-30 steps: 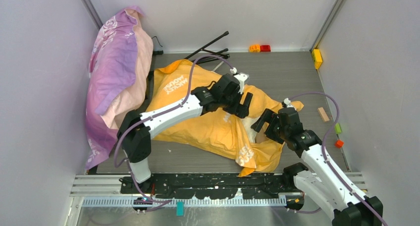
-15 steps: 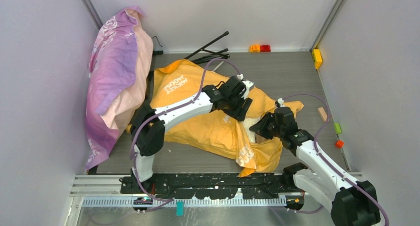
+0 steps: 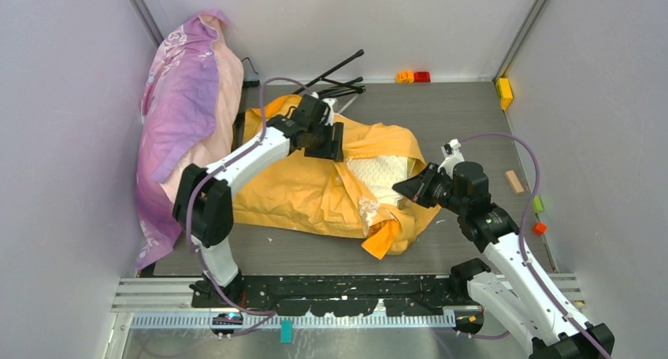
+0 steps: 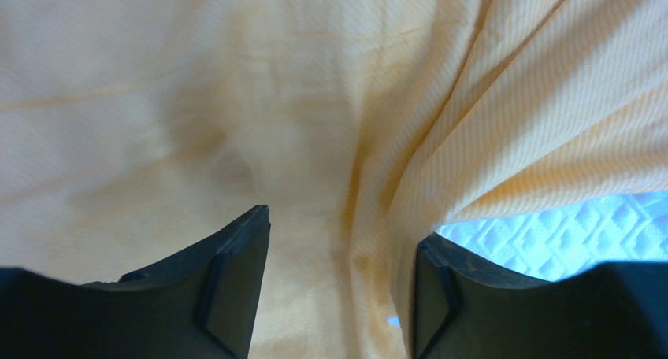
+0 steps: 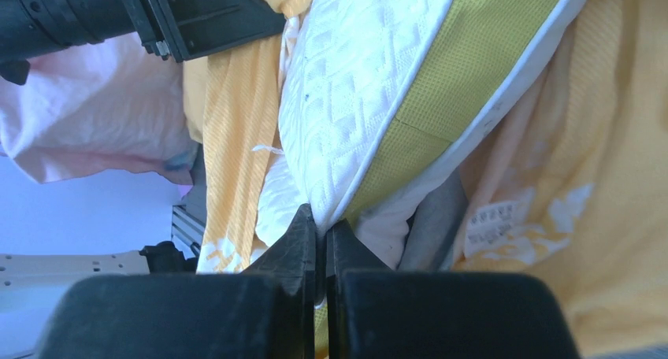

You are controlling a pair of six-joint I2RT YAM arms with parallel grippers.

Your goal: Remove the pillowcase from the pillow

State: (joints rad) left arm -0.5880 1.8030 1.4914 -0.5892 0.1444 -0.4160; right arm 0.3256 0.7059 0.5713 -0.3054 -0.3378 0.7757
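The pillow's uncovered corner eases left in the top view toward the pillow's bare white side (image 3: 379,175) (image 5: 346,111) next, and my right gripper then releases it.
The orange pillowcase (image 3: 299,194) lies bunched across the middle of the table, pushed back toward the left. The white quilted pillow (image 3: 382,172) shows bare at its right end. My left gripper (image 3: 331,144) sits on the case's far side. In the left wrist view its jaws (image 4: 343,225) stand apart over orange cloth (image 4: 236,99), with a fold against the right finger and a patch of pillow (image 4: 551,233) beside it. My right gripper (image 3: 406,188) is shut (image 5: 321,227) on the pillow's corner (image 5: 354,83), where the white face meets the yellow-olive band. Pillowcase cloth (image 5: 599,138) hangs to the right.
A pink-purple floral pillow (image 3: 185,123) leans on the left wall. Black stand legs (image 3: 335,79) lie behind the pillowcase. Orange and red blocks (image 3: 413,76) sit at the back wall, a yellow block (image 3: 504,91) at back right. A wooden piece (image 3: 513,181) and small blocks (image 3: 539,216) lie at right.
The left arm has swung back and left, dragging the pillowcase with it and baring the pillow's right end. The right gripper has shut on the pillow corner. The left jaws have narrowed.
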